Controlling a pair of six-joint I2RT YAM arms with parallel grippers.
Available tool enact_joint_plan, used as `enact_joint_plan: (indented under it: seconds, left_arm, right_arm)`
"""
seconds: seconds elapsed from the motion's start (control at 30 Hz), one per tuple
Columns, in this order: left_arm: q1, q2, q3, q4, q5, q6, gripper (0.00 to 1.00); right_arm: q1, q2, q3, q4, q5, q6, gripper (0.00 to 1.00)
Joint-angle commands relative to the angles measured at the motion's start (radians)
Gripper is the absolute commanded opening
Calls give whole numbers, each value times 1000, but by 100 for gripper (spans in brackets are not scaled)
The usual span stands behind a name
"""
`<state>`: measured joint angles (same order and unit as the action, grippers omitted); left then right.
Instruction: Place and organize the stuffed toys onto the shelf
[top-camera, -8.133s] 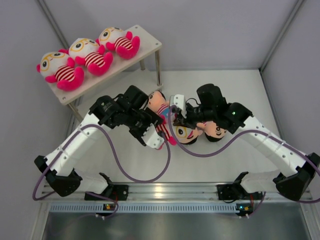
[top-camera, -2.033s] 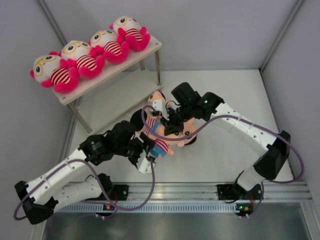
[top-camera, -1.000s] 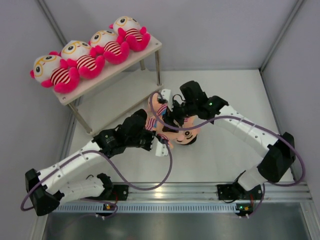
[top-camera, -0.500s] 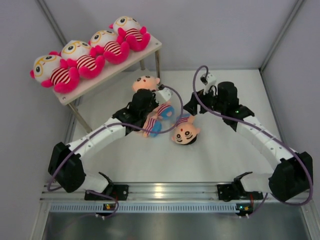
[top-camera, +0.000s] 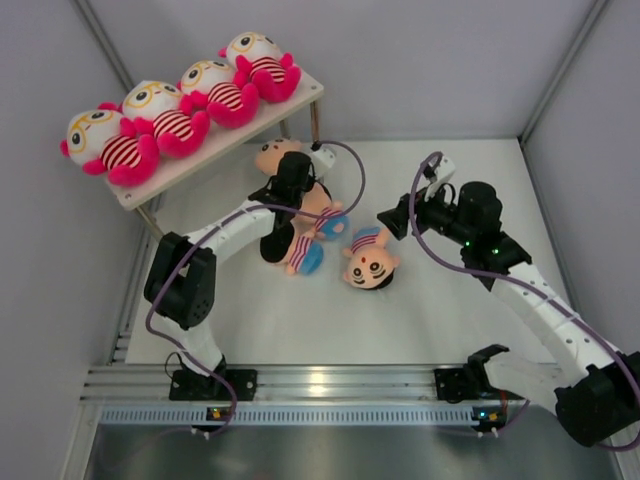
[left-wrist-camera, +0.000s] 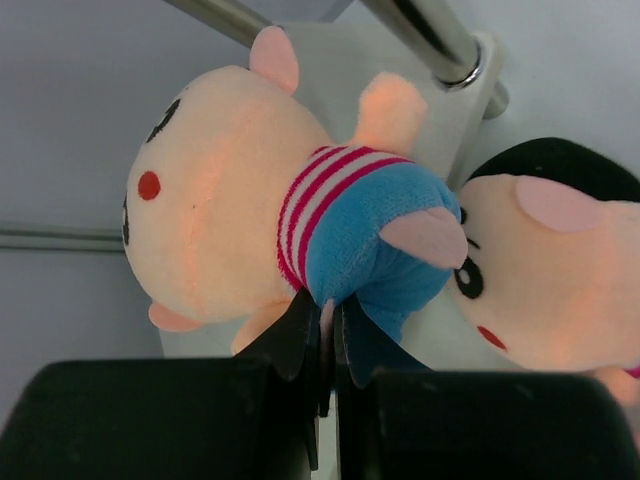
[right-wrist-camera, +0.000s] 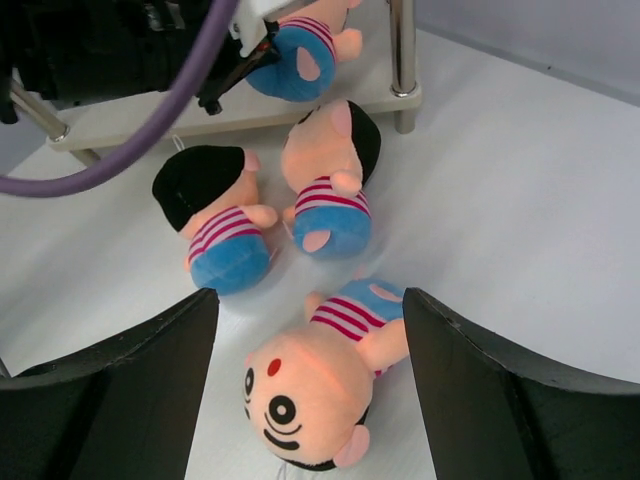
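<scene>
My left gripper shifts toward the shelf (top-camera: 303, 92) next, bringing the peach-faced toy further onto the lower board (right-wrist-camera: 330, 100), since its blue pants hang past the board's edge.
Several pink-limbed stuffed toys (top-camera: 165, 112) lie in a row on the top board of the shelf (top-camera: 303, 92). My left gripper (top-camera: 291, 172) (left-wrist-camera: 328, 305) is shut on the blue pants of a peach-faced toy (left-wrist-camera: 230, 190) (top-camera: 272, 155), which hangs over the lower board (right-wrist-camera: 330, 100) beside a metal leg (left-wrist-camera: 430, 30). My right gripper (top-camera: 393, 215) (right-wrist-camera: 308, 300) stands open above a face-up peach toy (right-wrist-camera: 310, 385) (top-camera: 370, 262) on the table. Two more peach toys (right-wrist-camera: 215, 230) (right-wrist-camera: 330, 185) lie between it and the shelf.
The shelf's front leg (right-wrist-camera: 402, 55) stands close to the toys on the table. A purple cable (right-wrist-camera: 150, 130) from the left arm crosses the right wrist view. White walls enclose the table on three sides.
The left arm has carried its peach toy down and back to the lower board. The right arm has drawn back to the right with its jaws wider apart; the face-up toy lies free.
</scene>
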<state>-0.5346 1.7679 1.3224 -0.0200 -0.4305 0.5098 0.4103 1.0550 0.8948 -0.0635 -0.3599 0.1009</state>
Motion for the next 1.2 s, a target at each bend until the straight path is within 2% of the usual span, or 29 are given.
enact_joint_plan:
  seconds: [0.0,0.23,0.47,0.63,0.73,0.83,0.87,1.03,1.17]
  left_arm:
    - [65,13,49,143,71,59,0]
    - [123,71,54,189,257,90,0]
    - [174,145,107,215,286,85,0]
    - [180,150,129,213,262,90,44]
    - [179,89,83,210,294,99,56]
    - [170,16,44,154,308,102,75]
    - [162,-2,40,128,321,102,96]
    - [153,-112,-15,23,421,102,98]
    - [148,-180,-60,-21,509,131,98]
  right_arm:
    - [2,-69,-19,131,-16,-17,75]
    - [2,-127,-53,186,-17,-21,75]
    - [1,-106,-53,173,-4,-17,77]
    - [2,-14,0,64,145,83,80]
    - [2,46,-22,-63,253,210,81]
    - [-1,108,-48,-166,270,290,82]
    - [-1,126,-63,-161,234,296,82]
    - [2,183,-175,-34,4,374,90]
    - [10,224,-264,126,-59,434,91]
